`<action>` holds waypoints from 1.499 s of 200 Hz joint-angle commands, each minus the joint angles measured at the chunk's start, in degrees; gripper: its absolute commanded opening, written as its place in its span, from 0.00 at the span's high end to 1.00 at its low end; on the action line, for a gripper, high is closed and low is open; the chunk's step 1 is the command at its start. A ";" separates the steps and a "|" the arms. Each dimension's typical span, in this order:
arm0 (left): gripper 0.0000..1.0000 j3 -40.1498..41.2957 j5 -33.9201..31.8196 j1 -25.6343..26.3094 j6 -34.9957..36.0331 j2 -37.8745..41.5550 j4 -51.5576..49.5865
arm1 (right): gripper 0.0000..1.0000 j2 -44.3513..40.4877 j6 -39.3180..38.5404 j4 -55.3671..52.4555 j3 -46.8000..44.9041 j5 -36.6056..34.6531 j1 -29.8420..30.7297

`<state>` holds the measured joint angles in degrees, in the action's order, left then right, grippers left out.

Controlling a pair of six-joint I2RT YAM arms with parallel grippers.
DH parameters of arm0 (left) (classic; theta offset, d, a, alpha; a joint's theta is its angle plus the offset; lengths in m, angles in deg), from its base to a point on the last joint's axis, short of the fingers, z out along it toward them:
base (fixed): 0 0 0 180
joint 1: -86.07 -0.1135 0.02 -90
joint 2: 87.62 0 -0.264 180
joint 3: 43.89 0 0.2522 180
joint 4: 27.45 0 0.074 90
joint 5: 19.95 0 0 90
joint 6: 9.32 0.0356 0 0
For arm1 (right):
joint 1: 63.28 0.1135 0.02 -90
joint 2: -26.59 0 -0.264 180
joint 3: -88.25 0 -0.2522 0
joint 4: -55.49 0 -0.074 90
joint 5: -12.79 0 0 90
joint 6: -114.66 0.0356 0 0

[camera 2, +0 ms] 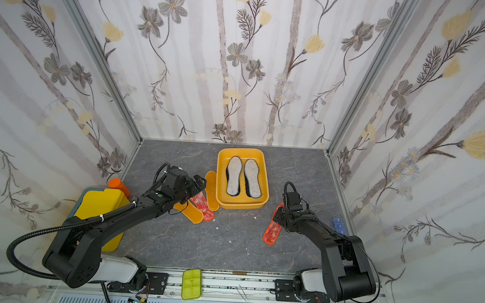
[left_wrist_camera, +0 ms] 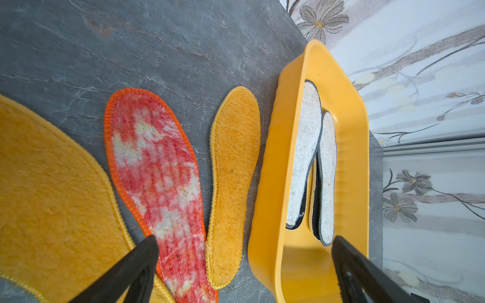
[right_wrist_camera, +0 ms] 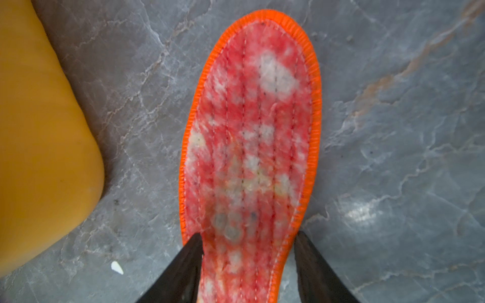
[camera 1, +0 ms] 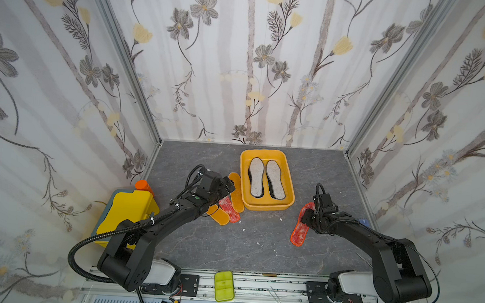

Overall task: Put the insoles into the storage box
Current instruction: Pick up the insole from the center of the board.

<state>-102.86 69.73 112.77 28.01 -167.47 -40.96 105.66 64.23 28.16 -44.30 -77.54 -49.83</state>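
Observation:
I need to move my right gripper outward and slightly down and close it on the red insole (right_wrist_camera: pixel 294 223), because the insole lies between my two fingers but isn't gripped yet.
The yellow-orange storage box (camera 1: pixel 261 208) (left_wrist_camera: pixel 265 183) holds two grey-white insoles (camera 1: pixel 256 176) (camera 1: pixel 275 178) side by side, with black edges showing beneath them. Left of the box lie two orange-yellow insoles (camera 1: pixel 237 193) (camera 1: pixel 220 215) and a red-orange speckled one (camera 1: pixel 230 210) (left_wrist_camera: pixel 157 170). My left gripper (camera 1: pixel 229 186) (left_wrist_camera: pixel 245 238) hovers wide open over these and the box's near wall. Another red-orange insole (camera 1: pixel 300 230) (right_wrist_camera: pixel 249 131) lies right of the box. My right gripper (camera 1: pixel 308 216) (right_wrist_camera: pixel 248 233) straddles its narrow part, open, with a gap at one finger.
A yellow lidded box (camera 1: pixel 128 211) with an orange cylinder (camera 1: pixel 144 185) behind it stands at the left wall. A lime-green tray (camera 1: pixel 223 285) rests on the front rail. A small blue item (camera 1: pixel 364 222) sits by the right wall. Papered walls enclose three sides.

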 commanded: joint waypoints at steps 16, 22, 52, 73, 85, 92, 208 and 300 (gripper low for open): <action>0.00 -0.18 0.15 0.07 1.01 -0.48 0.89 | 0.44 2.47 0.42 -1.50 -0.35 -0.10 -0.01; 0.00 -0.15 0.14 0.01 0.98 -0.42 0.80 | 0.44 2.86 0.34 -1.25 -0.38 -0.03 -0.01; 0.00 0.03 -0.45 0.02 1.07 0.46 0.17 | 0.50 6.20 -1.42 -0.59 0.49 -1.67 0.04; 0.00 0.24 -0.95 0.02 1.07 1.52 -0.25 | 0.52 9.16 -2.56 -0.56 0.94 -2.42 0.08; 0.00 0.51 -1.43 0.01 0.98 2.25 -0.60 | 0.56 10.31 -3.12 -0.64 1.18 -3.03 0.08; 0.00 0.65 -1.68 0.01 0.98 2.69 -0.76 | 0.57 10.57 -3.18 -1.04 1.53 -3.58 0.20; 0.00 2.23 -2.50 -0.07 0.55 5.13 -0.82 | 0.95 10.52 -5.98 -0.90 3.70 -1.59 -0.24; 0.00 3.18 -1.86 -0.22 -0.16 5.86 0.17 | 1.00 -6.75 -12.70 -0.72 6.88 -5.48 -3.93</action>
<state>-99.89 68.20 112.64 28.15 -161.75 -41.90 100.96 54.92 30.57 -39.62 -79.42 -52.95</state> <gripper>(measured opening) 0.998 0.049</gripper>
